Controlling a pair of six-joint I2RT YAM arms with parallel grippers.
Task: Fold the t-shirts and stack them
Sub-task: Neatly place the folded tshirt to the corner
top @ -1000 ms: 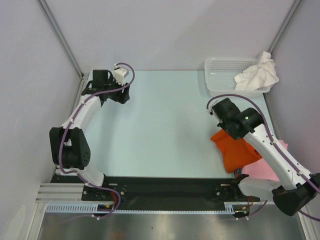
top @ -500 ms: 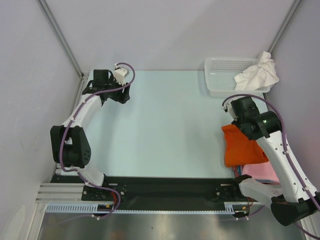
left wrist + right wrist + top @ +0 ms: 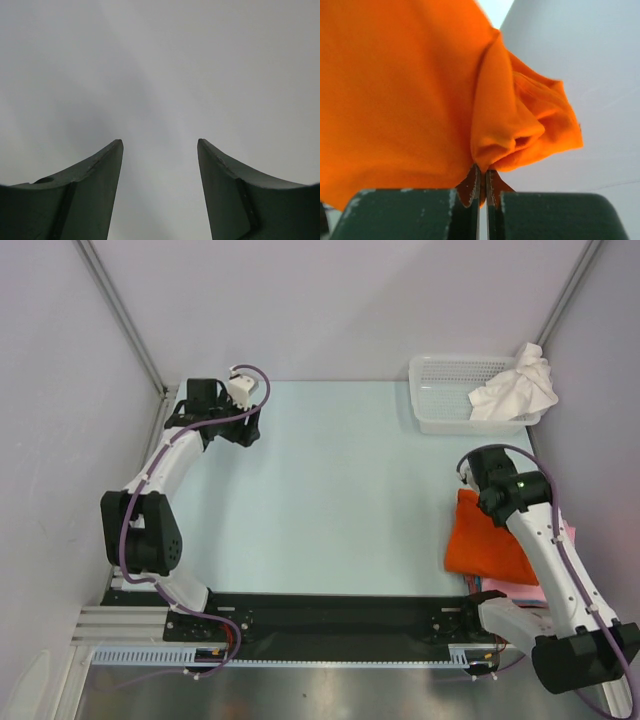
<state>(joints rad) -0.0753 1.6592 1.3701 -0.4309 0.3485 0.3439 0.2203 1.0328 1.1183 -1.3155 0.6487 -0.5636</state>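
I will next move my right gripper down and to its right in the top view, toward the pale pink t-shirt below, and let go of the overhanging orange t-shirt.
A folded bright orange t-shirt (image 3: 485, 540) hangs from my right gripper (image 3: 472, 478) at the table's right edge, over a pale pink t-shirt (image 3: 525, 587) lying below it. In the right wrist view the gripper (image 3: 483, 181) is shut on a bunched fold of the orange t-shirt (image 3: 410, 100). A white t-shirt (image 3: 515, 387) drapes over the right end of the basket. My left gripper (image 3: 243, 433) stands open at the far left of the table; the left wrist view shows its fingers (image 3: 100, 180) apart with nothing between them.
A white lattice basket (image 3: 450, 390) stands at the back right. Pale walls enclose the table on the left, back and right. The arm bases and a black rail (image 3: 320, 615) run along the near edge.
My right gripper has carried the orange t-shirt rightward and back toward the right edge, over the pink one. The left arm has not moved.
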